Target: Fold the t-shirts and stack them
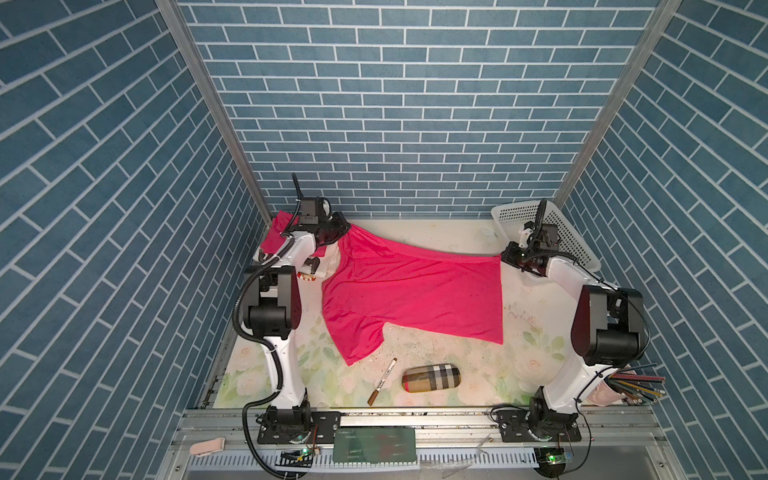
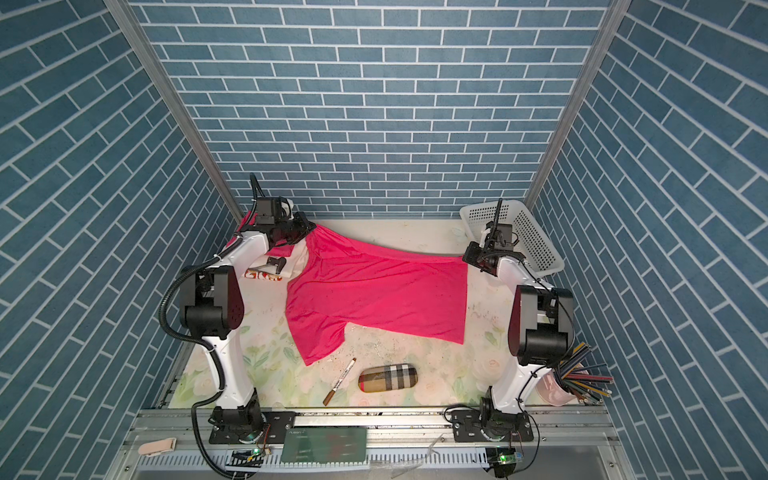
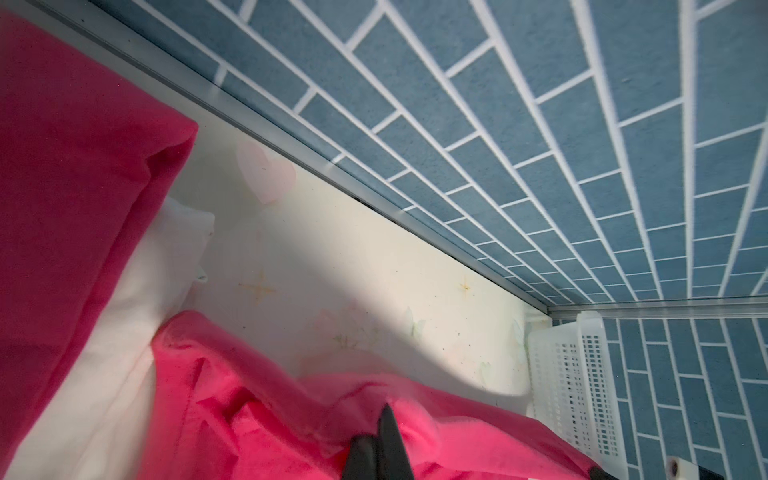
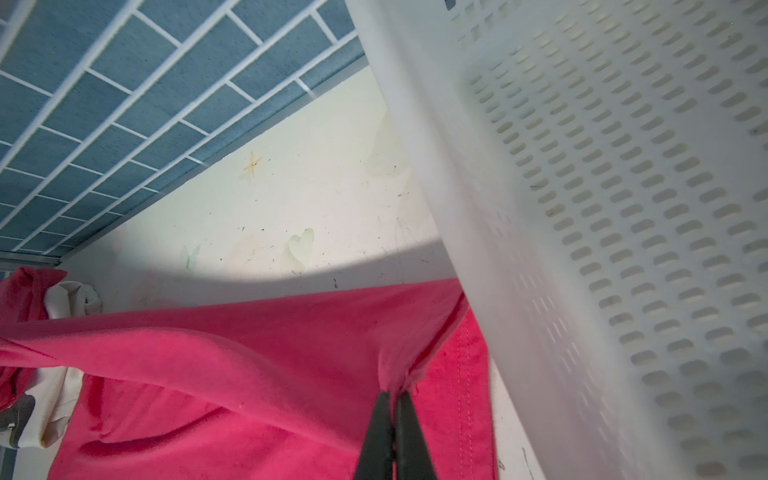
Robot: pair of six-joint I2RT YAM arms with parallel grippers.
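My left gripper moves outward and down to the bare part of the table by the back wall [image 3: 312, 268] next. It releases the bunched pink fabric [image 3: 257, 415] there, because the t-shirt's edge still hangs lifted.
A bright pink t-shirt [image 1: 411, 295] [image 2: 374, 291] lies spread across the middle of the table, with a sleeve pointing toward the front. Its far edge is lifted and stretched between both grippers. My left gripper [image 1: 347, 230] [image 3: 386, 415] is shut on bunched pink fabric [image 3: 257, 415] at the far left end. My right gripper [image 1: 503, 257] [image 4: 395, 395] is shut on the hem corner [image 4: 436, 332] at the far right end. A second pink t-shirt [image 1: 277, 232] [image 3: 75, 166] lies folded in the back left corner, partly hidden under my left arm.
A white perforated basket [image 1: 552, 232] [image 4: 602, 208] stands at the back right, close to my right gripper. White cloth [image 1: 330, 262] lies by the folded shirt. Near the front edge lie a plaid case [image 1: 430, 377] and a marker [image 1: 382, 381]. A cup of pencils [image 1: 631, 384] stands front right.
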